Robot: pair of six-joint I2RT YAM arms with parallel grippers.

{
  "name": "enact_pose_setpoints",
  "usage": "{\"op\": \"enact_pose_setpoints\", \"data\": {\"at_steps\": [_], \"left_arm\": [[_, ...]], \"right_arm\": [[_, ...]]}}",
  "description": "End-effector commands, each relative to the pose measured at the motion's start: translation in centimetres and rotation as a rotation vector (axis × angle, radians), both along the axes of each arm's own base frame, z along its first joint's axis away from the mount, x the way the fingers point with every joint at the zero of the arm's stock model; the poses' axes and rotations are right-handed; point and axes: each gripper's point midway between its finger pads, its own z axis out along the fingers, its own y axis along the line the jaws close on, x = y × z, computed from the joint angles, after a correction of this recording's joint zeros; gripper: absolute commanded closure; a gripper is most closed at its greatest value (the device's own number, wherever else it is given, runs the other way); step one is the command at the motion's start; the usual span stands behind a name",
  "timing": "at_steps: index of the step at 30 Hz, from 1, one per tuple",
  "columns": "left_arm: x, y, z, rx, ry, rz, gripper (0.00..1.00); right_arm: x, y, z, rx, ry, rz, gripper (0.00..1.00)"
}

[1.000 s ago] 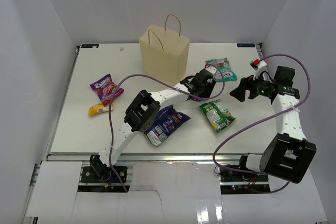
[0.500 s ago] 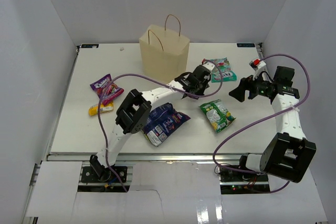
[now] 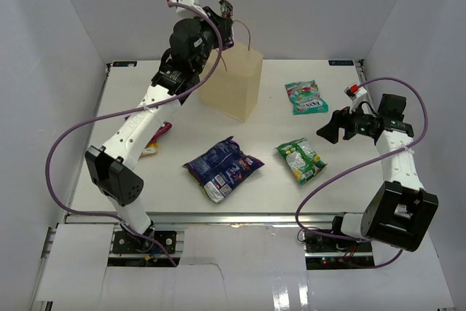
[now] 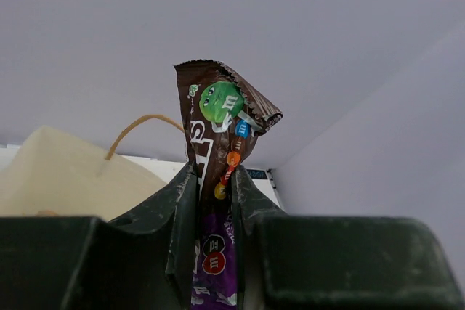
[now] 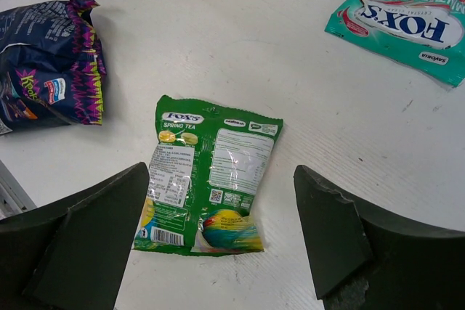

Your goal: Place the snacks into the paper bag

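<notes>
My left gripper will move the brown candy pack (image 4: 221, 117) down and toward the paper bag's loop handle, over the paper bag's opening.
My left gripper (image 3: 222, 12) is raised high over the tan paper bag (image 3: 234, 84) and is shut on a small brown candy pack (image 4: 221, 117), which sticks up between the fingers. The bag (image 4: 58, 172) and one loop handle (image 4: 138, 125) show below and left of it. My right gripper (image 3: 331, 127) is open and empty, hovering over the green packet (image 5: 211, 176). The dark blue-purple bag (image 3: 222, 169) lies at the table's front middle. The teal-white packet (image 3: 304, 97) lies right of the paper bag. The magenta bag (image 3: 162, 130) is mostly hidden behind my left arm.
A small yellow packet (image 3: 150, 149) lies at the left, partly under my left arm. White walls close in the table on the left, back and right. The blue bag (image 5: 47, 63) and teal packet (image 5: 407, 12) flank the green one in the right wrist view.
My left arm has swung from low over the table near the teal-white packet up to above the paper bag, carrying the candy pack. The right arm has barely moved.
</notes>
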Motion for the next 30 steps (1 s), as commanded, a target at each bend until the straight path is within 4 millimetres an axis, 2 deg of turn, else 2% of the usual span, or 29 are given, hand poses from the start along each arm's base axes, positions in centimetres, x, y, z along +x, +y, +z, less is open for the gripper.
{"op": "enact_pose_setpoints", "data": {"at_steps": [1, 3, 9, 15, 18, 19, 22, 23, 25, 26, 28, 29, 30], "left_arm": [[2.4, -2.5, -4.2, -0.074, 0.105, -0.01, 0.87], [3.8, -2.7, -4.2, -0.093, 0.1, 0.015, 0.87], [6.2, -2.7, -4.1, -0.126, 0.096, 0.083, 0.87], [6.1, -1.4, -5.9, -0.14, 0.137, 0.144, 0.86], [5.9, -1.6, -7.0, -0.139, 0.159, 0.135, 0.73], [5.8, -1.8, -7.1, -0.138, 0.162, 0.123, 0.58], [5.4, -2.1, -6.4, -0.149, 0.152, 0.089, 0.37], [5.1, -2.2, -5.6, -0.153, 0.134, 0.075, 0.29], [4.6, -2.8, -4.5, -0.154, 0.11, 0.024, 0.23], [4.2, -2.8, -3.3, -0.155, 0.086, 0.007, 0.2], [3.4, -3.3, -2.1, -0.146, 0.061, -0.051, 0.16], [2.9, -3.4, -1.3, -0.144, 0.044, -0.071, 0.14], [2.0, -3.2, -0.1, -0.129, 0.008, -0.094, 0.13]], "right_arm": [[0.2, 0.1, 0.1, 0.013, -0.015, 0.012, 0.14], [0.1, 0.1, 0.1, 0.014, -0.016, 0.013, 0.14], [-0.6, 0.4, -0.8, 0.022, 0.008, 0.016, 0.14], [-1.1, 0.5, -1.6, 0.022, 0.026, 0.026, 0.14], [-1.2, 0.7, -1.9, 0.02, 0.037, 0.051, 0.13], [-1.3, 0.8, -2.0, 0.016, 0.041, 0.063, 0.13], [-1.5, 1.1, -3.0, -0.038, 0.099, 0.081, 0.13], [-1.4, 0.5, -3.9, -0.097, 0.135, 0.053, 0.13], [-1.3, 1.0, -5.1, -0.164, 0.182, 0.032, 0.11], [-1.0, -0.3, -6.2, -0.264, 0.212, -0.034, 0.09], [-0.7, 0.6, -7.4, -0.34, 0.24, -0.086, 0.06], [-0.5, -0.3, -8.0, -0.405, 0.252, -0.139, 0.05], [-0.5, 0.0, -8.5, -0.416, 0.255, -0.147, 0.03]]}}
